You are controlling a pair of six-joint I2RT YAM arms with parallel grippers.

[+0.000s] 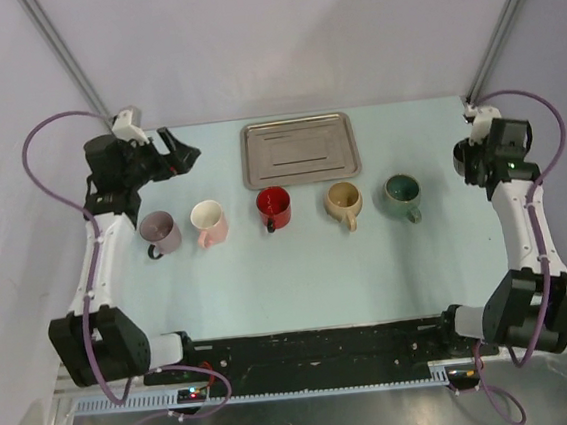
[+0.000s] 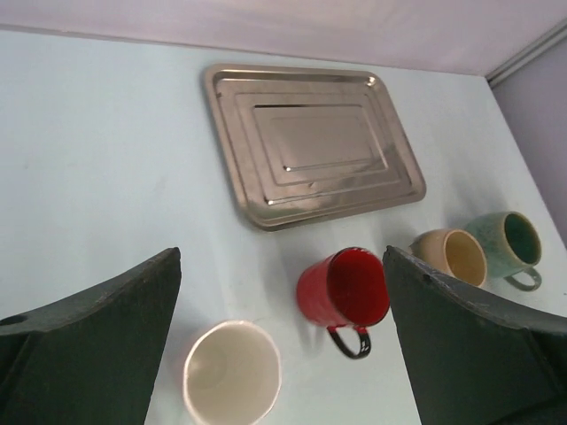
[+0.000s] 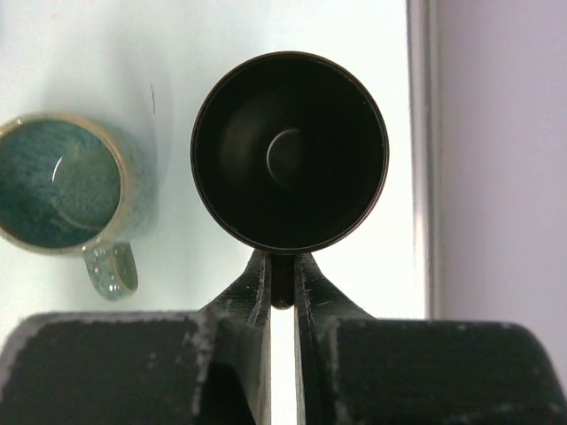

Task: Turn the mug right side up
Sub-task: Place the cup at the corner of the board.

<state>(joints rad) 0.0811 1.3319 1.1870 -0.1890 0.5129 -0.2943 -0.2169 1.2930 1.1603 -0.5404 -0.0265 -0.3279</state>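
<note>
The black mug already has its opening facing up, so I will next move my right gripper down toward the bare table beside the teal mug point(image 1: 451, 193) and let go of the black mug's handle.
A black mug point(image 3: 290, 162) is held mouth up toward the right wrist camera, near the table's right edge point(image 1: 462, 158). My right gripper point(image 3: 282, 266) is shut on its handle, fingers pinched on either side; it also shows in the top view point(image 1: 477, 159). I cannot tell whether the mug rests on the table. A mauve mug point(image 1: 160, 231) at the left end of the row shows its opening from above and stands mouth up. My left gripper point(image 1: 179, 152) is open and empty at the far left, above the table, well apart from the mugs point(image 2: 282, 266).
A row of upright mugs: mauve, pink-cream point(image 1: 209, 223) point(image 2: 232, 372), red point(image 1: 274, 207) point(image 2: 344, 288), tan point(image 1: 344, 202) point(image 2: 452, 257), teal point(image 1: 401, 193) point(image 3: 62, 181). A steel tray point(image 1: 300, 151) point(image 2: 310, 142) lies behind them. Frame posts stand at the back corners.
</note>
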